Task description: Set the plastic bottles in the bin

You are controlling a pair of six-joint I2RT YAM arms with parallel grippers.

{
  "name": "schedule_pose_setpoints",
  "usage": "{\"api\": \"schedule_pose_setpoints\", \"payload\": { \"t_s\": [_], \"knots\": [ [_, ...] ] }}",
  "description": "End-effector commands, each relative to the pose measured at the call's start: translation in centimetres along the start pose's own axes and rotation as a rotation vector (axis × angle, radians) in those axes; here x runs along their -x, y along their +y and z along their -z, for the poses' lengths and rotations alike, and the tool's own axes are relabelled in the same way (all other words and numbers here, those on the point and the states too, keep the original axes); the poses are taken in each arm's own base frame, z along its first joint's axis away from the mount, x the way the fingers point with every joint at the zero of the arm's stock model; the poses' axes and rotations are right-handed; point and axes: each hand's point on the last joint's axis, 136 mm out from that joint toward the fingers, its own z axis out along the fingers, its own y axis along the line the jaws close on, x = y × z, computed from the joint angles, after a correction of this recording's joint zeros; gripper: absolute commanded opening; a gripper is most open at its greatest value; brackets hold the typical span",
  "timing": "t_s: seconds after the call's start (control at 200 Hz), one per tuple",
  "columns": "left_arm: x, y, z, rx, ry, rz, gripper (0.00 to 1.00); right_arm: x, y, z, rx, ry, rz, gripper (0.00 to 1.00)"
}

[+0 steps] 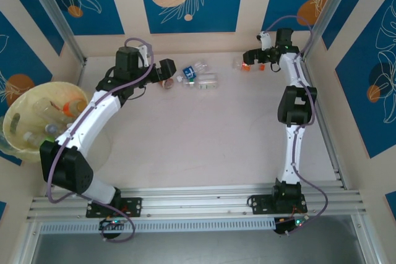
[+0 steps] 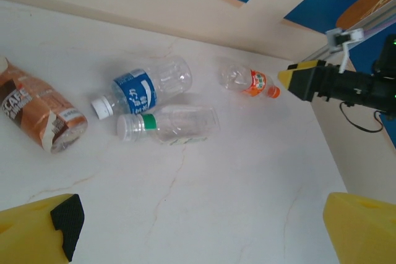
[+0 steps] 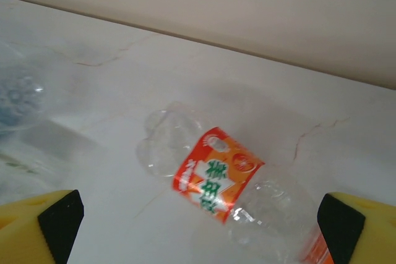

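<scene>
My right gripper lowers and turns next until its open fingers straddle the slanted orange-label bottle's label below.
Three plastic bottles lie together at the back of the table: a brown-label one [image 2: 43,112], a blue-label one [image 2: 145,88] and a clear one with a green collar [image 2: 176,123]. My left gripper [image 2: 204,227] hovers open just short of them, nothing between its fingers. Farther right lies an orange-label bottle [image 3: 216,177], on its side. My right gripper [image 3: 201,227] is open with that bottle still below it, the neck end lying under one of its yellow fingers. The bin [image 1: 46,85], a pale yellow bucket, stands at the far left with several bottles [image 1: 52,112] inside.
The back wall runs just behind the bottles. A metal post [image 1: 325,10] stands at the right rear corner beside the right arm. Bare tabletop [image 1: 204,134] spreads between the two arms.
</scene>
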Motion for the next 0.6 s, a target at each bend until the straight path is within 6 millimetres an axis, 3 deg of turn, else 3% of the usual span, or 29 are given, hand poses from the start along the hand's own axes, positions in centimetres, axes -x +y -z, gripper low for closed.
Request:
{"api": "schedule_pose_setpoints", "payload": {
  "t_s": [0.0, 0.17, 0.34, 0.595],
  "knots": [
    [1.7, -1.1, 1.4, -0.023, -0.104, -0.073, 1.0, -2.5, 0.5, -1.9, 0.021, 0.097, -0.037, 1.0],
    [1.8, -0.4, 1.5, 0.008, -0.127, -0.095, 1.0, -3.8, 1.2, -3.2, 0.067, 0.128, 0.006, 1.0],
    [1.7, -0.1, 0.9, 0.013, -0.117, -0.101, 1.0, -5.2, 4.1, -2.8, 0.166, 0.183, 0.085, 0.98],
    [1.4, 0.2, 0.3, 0.018, -0.103, -0.094, 1.0, -8.1, 4.1, -6.0, 0.003, 0.295, 0.239, 0.97]
  ]
}}
